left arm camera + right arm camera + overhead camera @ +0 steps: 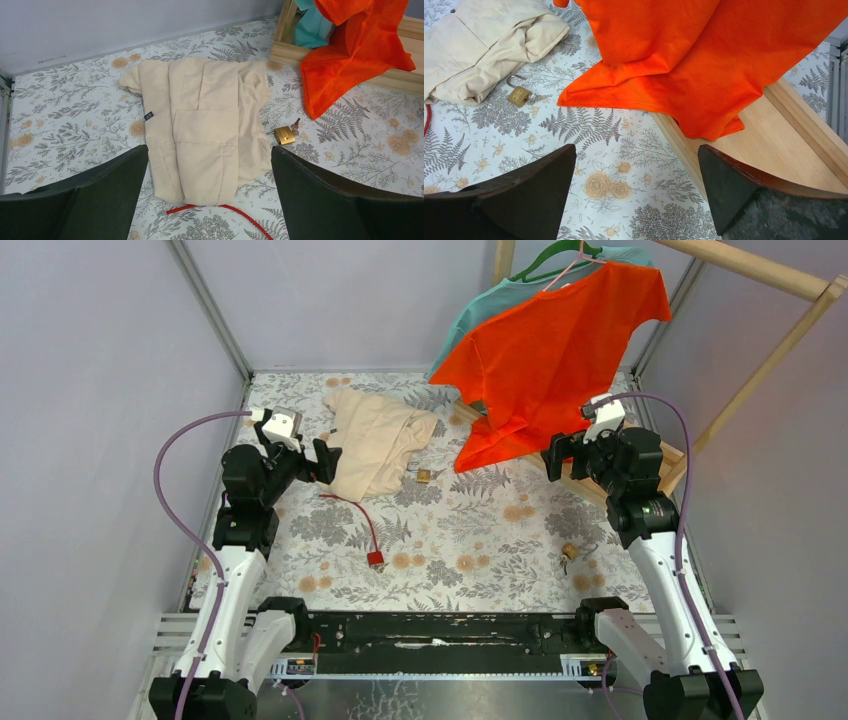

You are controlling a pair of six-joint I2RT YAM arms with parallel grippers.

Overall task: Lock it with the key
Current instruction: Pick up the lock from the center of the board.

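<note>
The left gripper is open and will move back and down, toward the right in the top view, onto the red block [375, 558], as the block lies nearer the robot's base.
A small brass padlock [424, 476] lies on the floral cloth beside the beige garment. In the left wrist view the padlock [283, 135] has a key [296, 125] at its far end. In the right wrist view the padlock [518, 95] has its shackle raised, with the keys [535, 98] beside it. My left gripper [325, 462] is open and empty, hovering over the beige garment's near edge, left of the padlock. My right gripper [560, 455] is open and empty, over the cloth by the wooden rack base, well right of the padlock.
A folded beige garment [378, 440] lies at the back left. A red cable [358, 515] ends in a red block [376, 559]. An orange shirt [560, 350] and a teal one hang from a wooden rack [760, 270]. A small brass object [568, 554] lies near right.
</note>
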